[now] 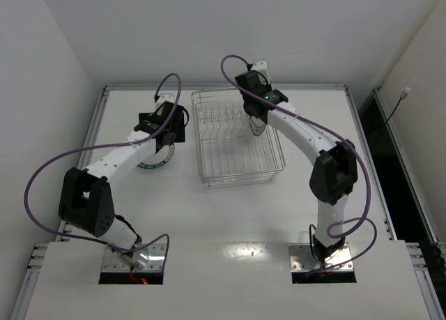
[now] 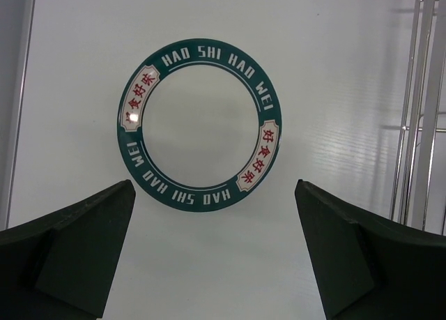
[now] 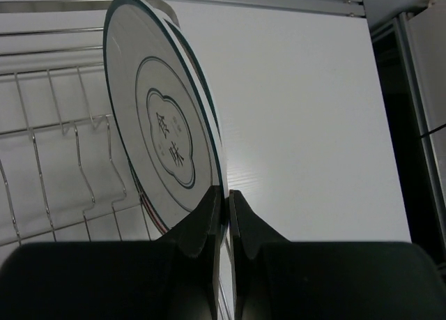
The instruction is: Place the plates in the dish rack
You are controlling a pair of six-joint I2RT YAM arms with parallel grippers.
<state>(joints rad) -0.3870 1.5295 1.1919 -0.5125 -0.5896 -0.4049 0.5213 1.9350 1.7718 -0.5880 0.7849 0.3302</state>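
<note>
I will move my left gripper down and toward the rack, onto the rack-side rim of the white plate. Bare table lies between the plate and the rack (image 1: 237,168).
A white plate with a dark green lettered rim (image 2: 198,125) lies flat on the table, left of the dish rack (image 1: 237,168). My left gripper (image 2: 214,185) hangs open above the plate's near edge, touching nothing. From above, this plate (image 1: 155,162) peeks out from under the left gripper (image 1: 167,128). My right gripper (image 3: 224,192) is shut on the lower rim of a dark-rimmed plate with a small central motif (image 3: 164,132). It holds that plate on edge over the rack's tines (image 3: 56,125). From above, the right gripper (image 1: 256,104) is over the rack's far right part.
The rack's wire side (image 2: 418,111) stands just right of the left gripper. A thin red-lined rim (image 3: 150,208) shows behind the held plate, low in the rack. The table's right edge and a dark gap (image 3: 411,90) lie beyond the rack.
</note>
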